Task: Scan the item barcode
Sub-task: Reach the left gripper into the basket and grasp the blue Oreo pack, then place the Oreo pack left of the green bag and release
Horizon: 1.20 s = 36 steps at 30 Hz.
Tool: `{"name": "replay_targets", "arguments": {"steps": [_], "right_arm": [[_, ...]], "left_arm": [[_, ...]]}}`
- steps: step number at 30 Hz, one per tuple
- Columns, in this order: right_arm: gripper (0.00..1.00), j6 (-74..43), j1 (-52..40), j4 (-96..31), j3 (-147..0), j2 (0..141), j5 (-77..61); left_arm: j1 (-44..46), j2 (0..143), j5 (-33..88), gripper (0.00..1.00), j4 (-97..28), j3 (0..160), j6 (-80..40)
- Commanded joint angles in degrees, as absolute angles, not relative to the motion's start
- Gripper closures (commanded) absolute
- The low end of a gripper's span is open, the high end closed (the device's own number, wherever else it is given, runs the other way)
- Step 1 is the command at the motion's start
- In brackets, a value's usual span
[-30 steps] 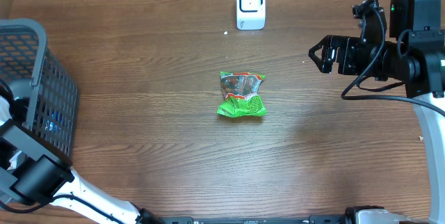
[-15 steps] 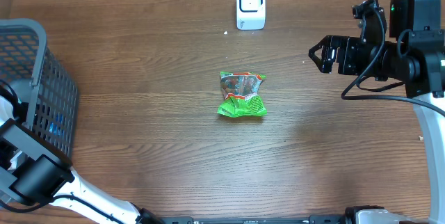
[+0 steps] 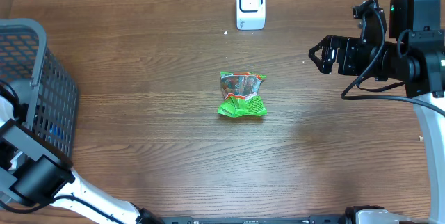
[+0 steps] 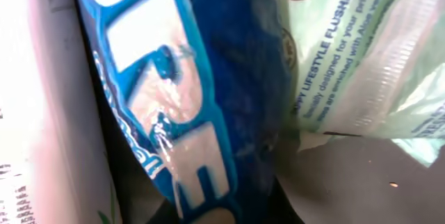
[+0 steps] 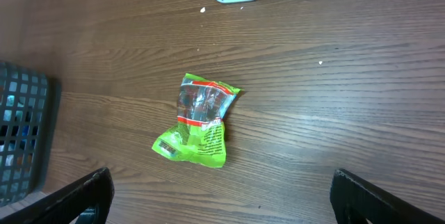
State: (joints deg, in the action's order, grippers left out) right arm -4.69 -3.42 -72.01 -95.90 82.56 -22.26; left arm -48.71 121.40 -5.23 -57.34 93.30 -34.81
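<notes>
I should lift the blue packet over the basket's rim with my left gripper next and lower it onto the tabletop beside the green snack packet, because that spot (image 3: 199, 98) is empty.
My left gripper (image 4: 229, 213) is down inside the basket (image 3: 28, 50), shut on a blue packet (image 4: 208, 92) with large white letters. The packet fills the left wrist view. A pale green wipes pack (image 4: 361, 57) lies against it on the right. From overhead the gripper itself is hidden by the basket. The white barcode scanner (image 3: 250, 5) stands at the table's far edge. My right gripper (image 3: 316, 56) hovers open at the right, with nothing between its fingers.
A crumpled green snack packet (image 3: 242, 94) lies mid-table, a barcode showing at its lower left corner (image 5: 167, 147). A white pack (image 4: 42, 113) sits left of the blue packet in the basket. The left arm's links (image 3: 35, 175) run along the front left edge.
Nothing has shifted in the overhead view. Inside the basket my left gripper has closed on the blue packet. The right arm has held still.
</notes>
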Motion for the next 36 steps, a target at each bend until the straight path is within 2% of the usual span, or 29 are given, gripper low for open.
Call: {"name": "replay_targets", "arguments": {"steps": [1, 9, 16, 24, 28, 31, 36], "right_arm": [[0.0, -4.93, -3.57, -71.18, -97.08, 82.32, -22.83], [0.0, -6.35, -3.57, -70.59, -97.08, 82.32, -23.03], [0.0, -6.37, -3.57, -70.39, -97.1, 82.32, -23.05], [0.0, -6.39, -3.57, -70.39, -97.1, 82.32, -23.07], [0.0, -6.37, -3.57, -70.39, -97.08, 82.32, -23.07], [0.0, -6.37, -3.57, -70.39, -97.08, 82.32, -23.05], [0.0, -6.37, -3.57, -70.43, -97.08, 82.32, -23.05]], "left_arm": [[-48.34, 122.58, -5.52, 0.96, -58.04, 91.22, -35.14], [-48.34, 122.08, -4.4, 0.96, -59.94, 92.82, -34.65], [-48.34, 117.43, -4.43, 0.96, -70.17, 106.0, -31.55], [-48.18, 107.31, -0.58, 0.96, -75.79, 119.2, -27.18], [-47.13, 96.77, 7.25, 0.96, -75.9, 123.33, -23.11], [-44.62, 92.05, 12.23, 0.96, -75.55, 123.46, -19.53], [-29.71, 86.94, 14.85, 0.96, -78.0, 123.46, -13.15]]}}
